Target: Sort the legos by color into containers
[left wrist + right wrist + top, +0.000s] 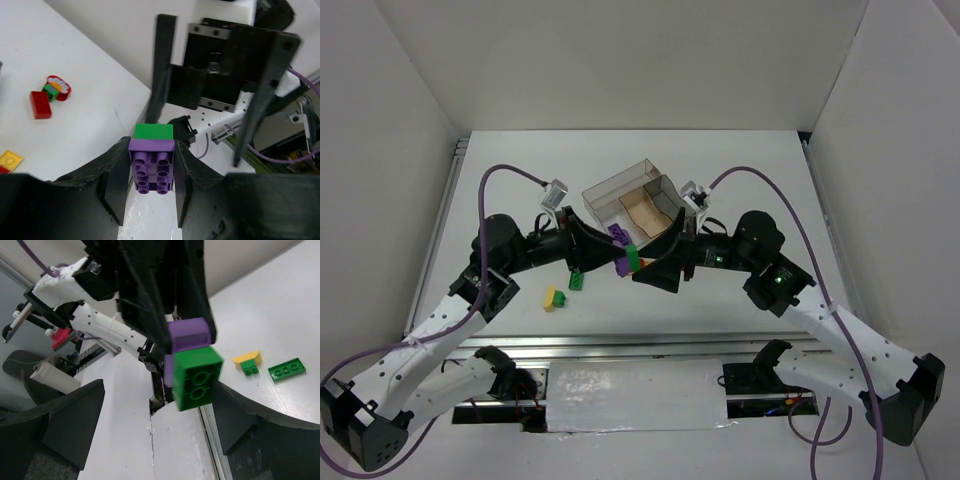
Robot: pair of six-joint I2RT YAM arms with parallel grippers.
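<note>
My left gripper will next move outward and down and let go of the purple lego in the containers' near section of purple legos, because that section is below and outward.
My left gripper (151, 150) is shut on a purple lego (152, 170) that has a green lego (154, 131) stuck on its far end, held up over the table's middle (627, 262). My right gripper (160, 425) is open and faces it. The green lego (197, 377) sits between its fingers (245, 415), close to the right one. The containers (630, 200) stand just behind, with purple legos (618, 233) in a near compartment. A green lego (577, 281) and a yellow lego (554, 297) lie on the table to the left.
In the left wrist view, a red lego (40, 104), a small red, green and orange cluster (56, 87) and a yellow lego (9, 161) lie on the table. In the right wrist view, a yellow-and-green piece (247, 361) and a flat green plate (286, 369) lie there.
</note>
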